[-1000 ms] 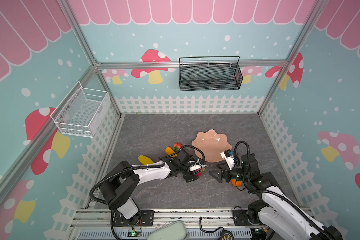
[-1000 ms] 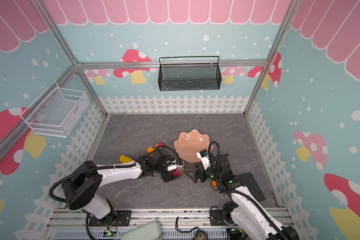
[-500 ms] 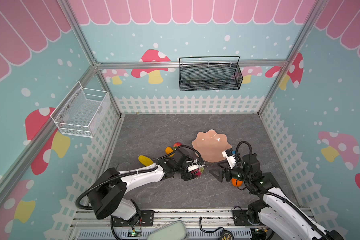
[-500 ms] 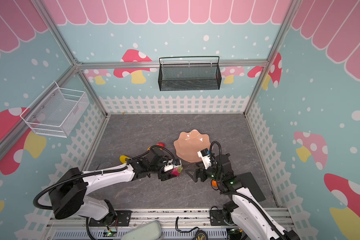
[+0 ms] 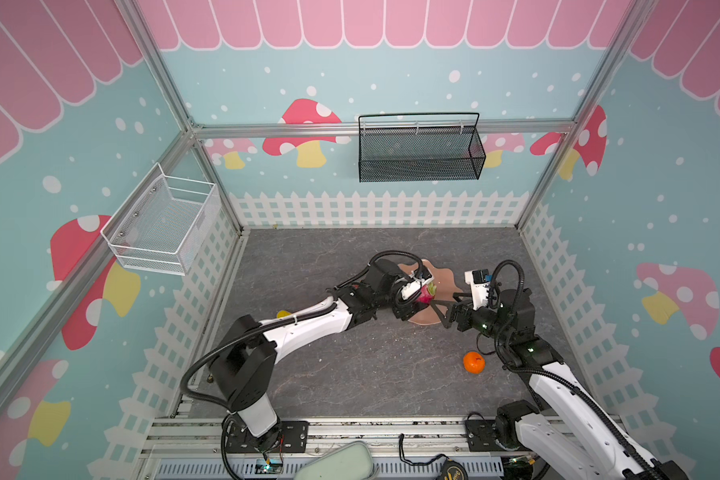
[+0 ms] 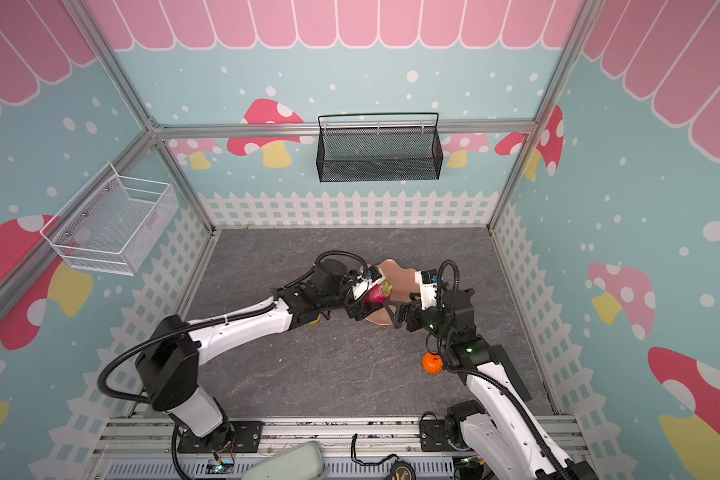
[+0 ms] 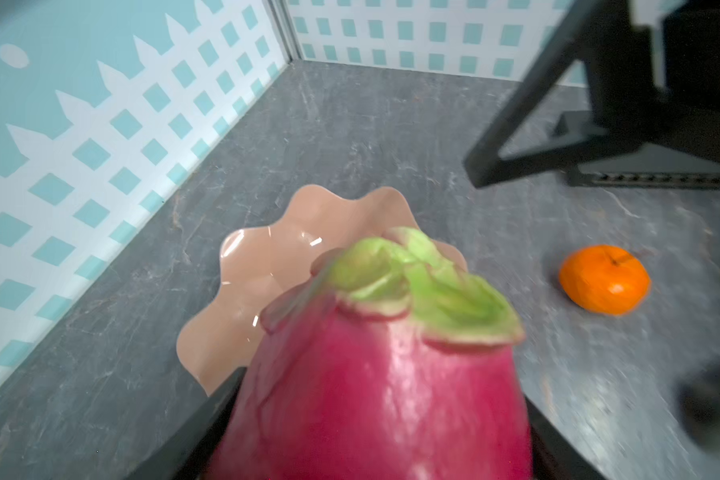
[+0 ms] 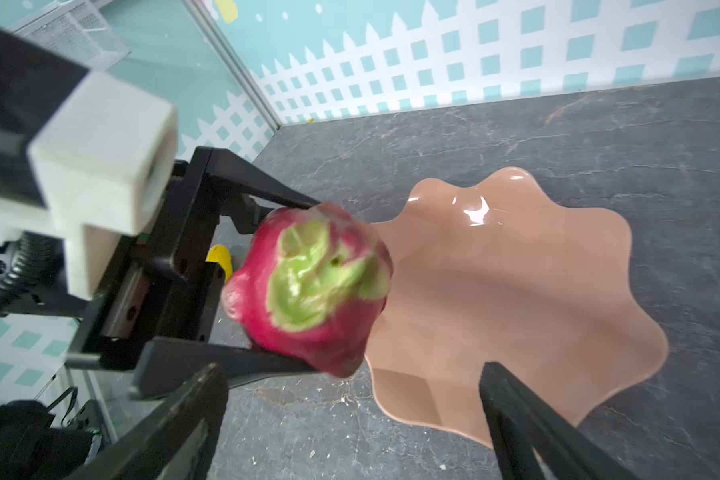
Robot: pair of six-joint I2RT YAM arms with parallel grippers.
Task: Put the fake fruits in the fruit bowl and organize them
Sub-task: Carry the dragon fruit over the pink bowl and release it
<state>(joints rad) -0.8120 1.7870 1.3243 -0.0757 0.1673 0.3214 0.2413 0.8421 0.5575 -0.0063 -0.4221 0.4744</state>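
Next, my left gripper carries the dragon fruit outward over the bowl's empty middle [image 5: 446, 284] [image 7: 286, 262] and lowers to release it, since the fruit still hangs by the bowl's edge.
My left gripper [image 5: 422, 295] is shut on the magenta dragon fruit [image 8: 308, 291], its green tips pointing away from the wrist. It holds the fruit off the floor, at the left edge of the peach-pink fruit bowl [image 8: 516, 291]. The bowl [image 7: 267, 266] has nothing in it. My right gripper [image 8: 350, 382] stands open over the bowl's near rim, close to the dragon fruit [image 5: 427, 293] but apart from it. The round orange [image 5: 473, 362] lies on the floor beside my right arm. A yellow fruit [image 5: 283, 314] peeks out from behind my left arm.
A white wire basket [image 5: 163, 226] hangs on the left wall and a black mesh basket [image 5: 420, 153] on the back wall. White-fence walls close in the grey floor [image 5: 350, 374] on three sides. Both arms crowd the bowl's near side.
My left gripper closed on the dragon fruit, lifted it and carried it right and back to the bowl's edge. My right gripper drew back from the orange, which now shows fully.
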